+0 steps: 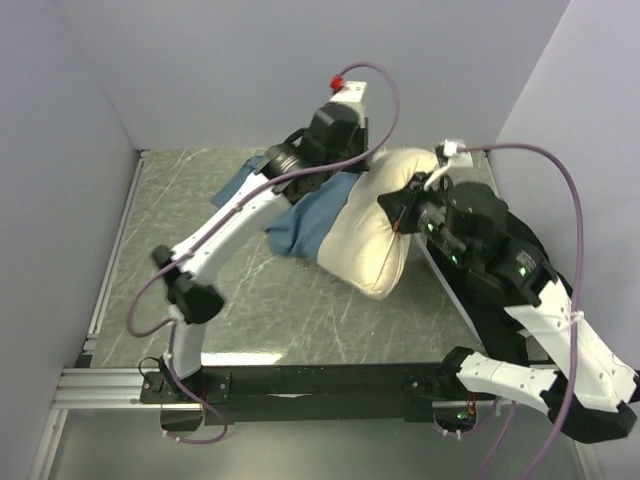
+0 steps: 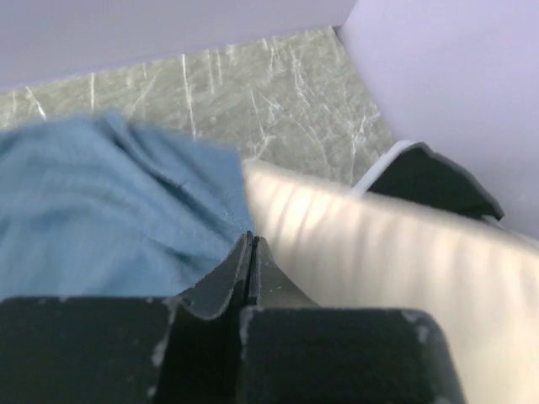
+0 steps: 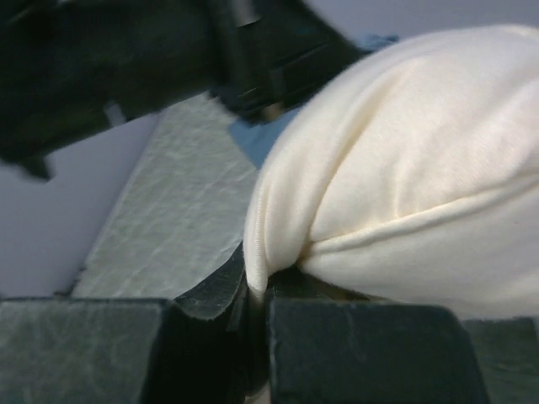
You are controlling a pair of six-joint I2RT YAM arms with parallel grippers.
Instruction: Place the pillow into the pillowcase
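Note:
The seam fold goes back and to the left in the top view next, as my right gripper lowers over the bare near tabletop, where there's room to release it.
The cream pillow (image 1: 370,245) lies plump at the table's centre right. At its far left end the blue pillowcase (image 1: 300,225) is bunched against it. My left gripper (image 1: 352,170) hangs over that meeting point. In the left wrist view, the left gripper (image 2: 250,240) is shut and the pillowcase (image 2: 101,210) edge runs down into its tips, with the pillow (image 2: 396,269) just to the right. My right gripper (image 1: 398,212) is at the pillow's right end. In the right wrist view, the right gripper (image 3: 261,282) is shut on a seam fold of the pillow (image 3: 404,185).
A black fabric bundle (image 1: 490,300) lies under the right arm by the right wall. Lavender walls close in the back and both sides. A metal rail (image 1: 115,260) runs along the table's left edge. The left arm (image 3: 168,59) looms dark just beyond the pillow.

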